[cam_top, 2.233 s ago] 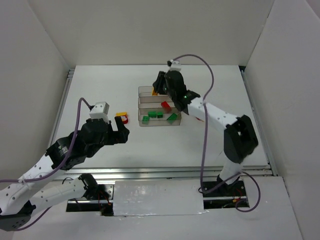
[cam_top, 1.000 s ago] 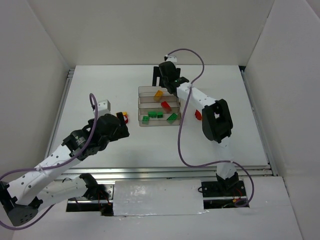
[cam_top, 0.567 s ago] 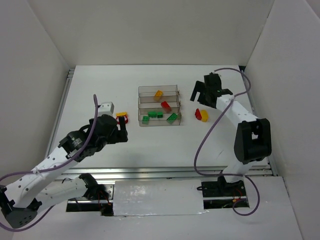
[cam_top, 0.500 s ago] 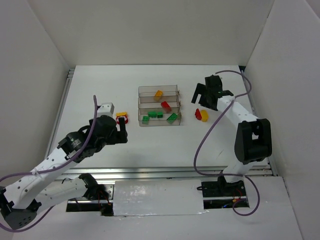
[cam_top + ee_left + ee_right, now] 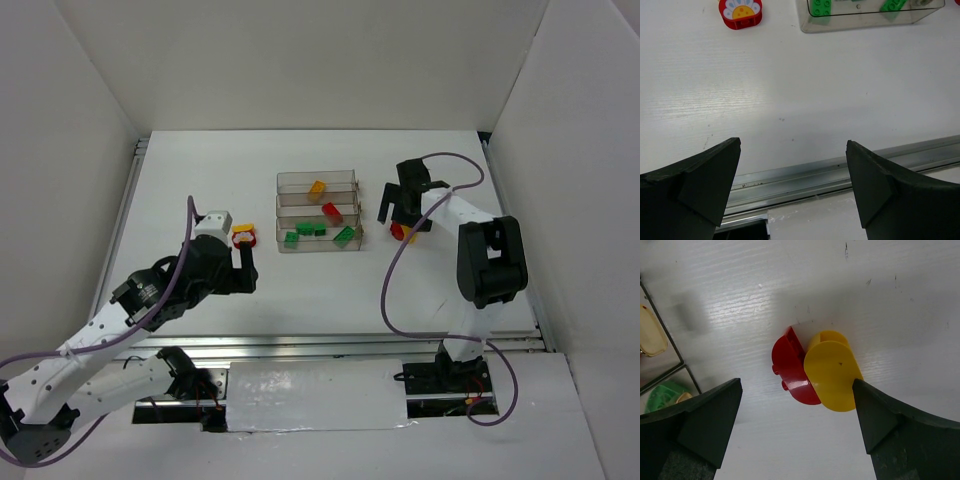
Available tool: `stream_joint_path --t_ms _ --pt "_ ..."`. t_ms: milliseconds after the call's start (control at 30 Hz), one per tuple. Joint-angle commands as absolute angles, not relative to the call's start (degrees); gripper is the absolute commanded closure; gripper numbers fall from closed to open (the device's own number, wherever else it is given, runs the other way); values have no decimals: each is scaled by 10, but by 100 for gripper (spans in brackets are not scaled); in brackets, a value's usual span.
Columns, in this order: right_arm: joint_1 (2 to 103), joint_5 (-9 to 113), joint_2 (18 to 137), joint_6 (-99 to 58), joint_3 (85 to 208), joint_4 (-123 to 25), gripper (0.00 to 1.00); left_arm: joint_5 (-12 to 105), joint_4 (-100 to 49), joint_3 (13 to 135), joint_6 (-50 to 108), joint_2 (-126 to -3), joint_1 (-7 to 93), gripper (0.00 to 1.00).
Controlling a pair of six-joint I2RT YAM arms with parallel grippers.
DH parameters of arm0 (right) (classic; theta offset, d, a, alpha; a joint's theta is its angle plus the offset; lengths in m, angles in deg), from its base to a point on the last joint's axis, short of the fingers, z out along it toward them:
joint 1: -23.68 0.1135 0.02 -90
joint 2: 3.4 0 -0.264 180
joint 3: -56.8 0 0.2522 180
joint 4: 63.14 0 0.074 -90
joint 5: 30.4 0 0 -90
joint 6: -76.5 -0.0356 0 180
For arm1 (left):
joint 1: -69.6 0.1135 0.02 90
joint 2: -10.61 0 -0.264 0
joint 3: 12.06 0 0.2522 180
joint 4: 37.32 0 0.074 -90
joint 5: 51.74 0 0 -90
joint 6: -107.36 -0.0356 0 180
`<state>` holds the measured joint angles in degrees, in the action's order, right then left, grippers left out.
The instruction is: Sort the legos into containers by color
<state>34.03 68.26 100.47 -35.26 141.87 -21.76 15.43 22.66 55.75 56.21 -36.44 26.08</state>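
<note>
The yellow brick of the red-and-yellow stack [image 5: 403, 233] [image 5: 813, 372] crowds one finger of my right gripper. I need to move my right gripper away from the troughs next, then lower it to the stack.
The containers [image 5: 318, 212] are three clear troughs joined side by side. The far trough holds a yellow lego [image 5: 317, 187], the middle one a red lego [image 5: 331, 211], and the near one several green legos [image 5: 305, 230]. A red and yellow pair [image 5: 815, 371] stuck together lies on the table right of the troughs. My right gripper [image 5: 796, 425] hangs open just above it, one finger on each side, touching nothing. A red and yellow flower brick [image 5: 740, 10] lies left of the troughs. My left gripper [image 5: 792, 170] is open and empty, a short way nearer than that brick.
A metal rail [image 5: 830, 172] runs along the table's near edge, just under my left fingers. White walls enclose the table on the left, back and right. The near trough's corner [image 5: 870, 17] shows at the top of the left wrist view.
My right arm swung from over the far trough, where the yellow lego now lies, to the red and yellow pair on the right. My left gripper sank slightly towards the table.
</note>
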Motion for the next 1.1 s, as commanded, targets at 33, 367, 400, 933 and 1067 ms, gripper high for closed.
stream_joint_path --t_ms 33,367,400,933,1067 --pt "339 700 1001 -345 1423 -210 1 171 206 560 543 -365 264 1" --pt "333 699 949 -327 1417 -220 0 186 197 556 536 -363 264 0" --pt "333 695 936 -324 1415 -225 0 188 197 557 534 -364 264 0" --pt "302 592 1019 -262 1425 -226 2 206 190 556 523 -370 264 1" --pt "300 592 1037 -271 1436 -209 6 207 188 554 523 -366 264 1"
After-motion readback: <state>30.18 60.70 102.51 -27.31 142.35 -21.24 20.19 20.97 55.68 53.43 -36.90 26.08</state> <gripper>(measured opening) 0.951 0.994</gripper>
